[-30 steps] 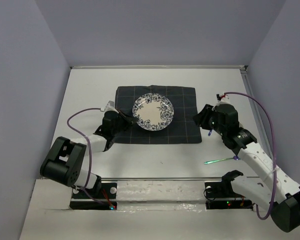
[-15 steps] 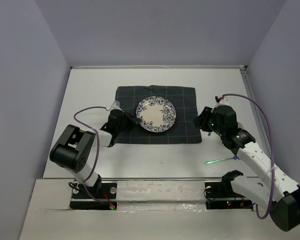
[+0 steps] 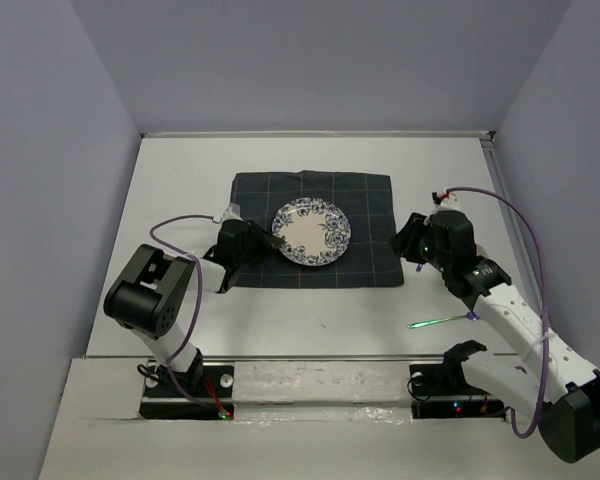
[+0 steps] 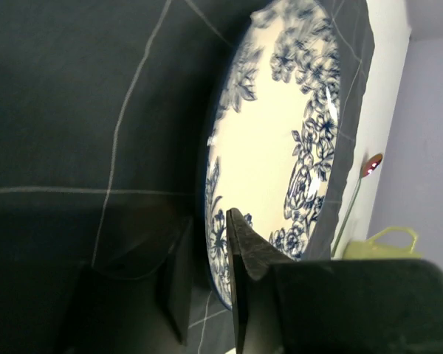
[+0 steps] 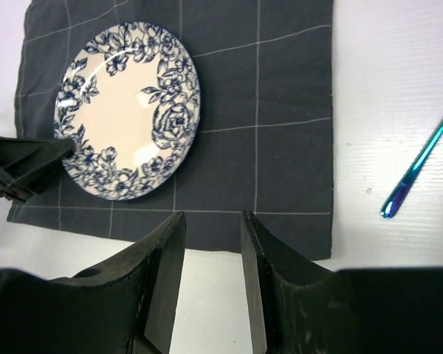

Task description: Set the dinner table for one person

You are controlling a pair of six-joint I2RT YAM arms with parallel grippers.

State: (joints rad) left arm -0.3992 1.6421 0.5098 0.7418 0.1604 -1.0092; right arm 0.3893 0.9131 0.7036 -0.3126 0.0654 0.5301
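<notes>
My right gripper moves to the right in the top view next, past the teal utensil, and closes on the yellow cup, which still stands off the placemat (image 3: 370, 200).
A white plate with blue flowers (image 3: 311, 231) lies on the dark checked placemat (image 3: 370, 200), which is spread on the white dinner table (image 3: 180, 180). My left gripper (image 3: 269, 240) is at the plate's left rim. In the left wrist view the plate (image 4: 280, 140) has its rim between the fingers of the left gripper (image 4: 208, 221), with a gap showing beside one finger. My right gripper (image 3: 410, 246) hovers over the placemat's right front corner. It stands open and empty (image 5: 212, 217), with the plate (image 5: 125, 110) and the placemat (image 5: 280, 88) beyond it.
A thin teal utensil (image 3: 435, 321) lies on the table right of the placemat, near the right arm, also in the right wrist view (image 5: 421, 162). Grey walls close in the table on three sides.
The plate has shifted a little to the right and settled on the placemat. The left gripper followed it and its jaws have loosened. The right arm has barely moved.
</notes>
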